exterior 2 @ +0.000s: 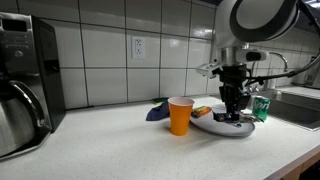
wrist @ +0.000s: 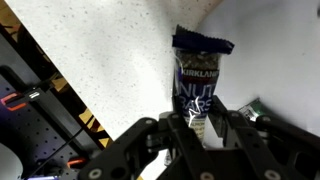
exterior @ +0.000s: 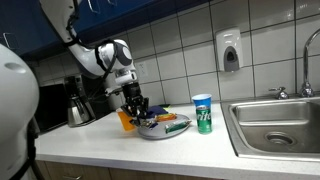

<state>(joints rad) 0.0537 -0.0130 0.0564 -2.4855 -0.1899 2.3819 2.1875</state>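
My gripper moves right in the wrist view past the plate's rim next, lowers and releases the bar, as the grey plate (exterior: 172, 132) (wrist: 262, 62) lies below that way.
My gripper (wrist: 200, 128) is shut on a dark Kirkland nut bar wrapper (wrist: 197, 72), which sticks out past the fingertips in the wrist view. In both exterior views the gripper (exterior: 138, 108) (exterior 2: 233, 110) points down, just over a grey plate (exterior: 172, 132) (exterior 2: 212, 128) that holds several snack packets. The bar itself shows below and beside the fingers in those views. An orange cup (exterior: 124, 119) (exterior 2: 180, 115) stands on the counter next to the plate. The edge of another packet (wrist: 252, 110) shows beside the right finger.
A green can (exterior: 203, 113) (exterior 2: 262, 105) stands between the plate and the steel sink (exterior: 275, 122). A blue cloth (exterior 2: 156, 111) lies behind the cup. A coffee machine (exterior 2: 28, 65) with a carafe (exterior: 78, 106) stands at the counter's other end. A soap dispenser (exterior: 230, 50) hangs on the tiled wall.
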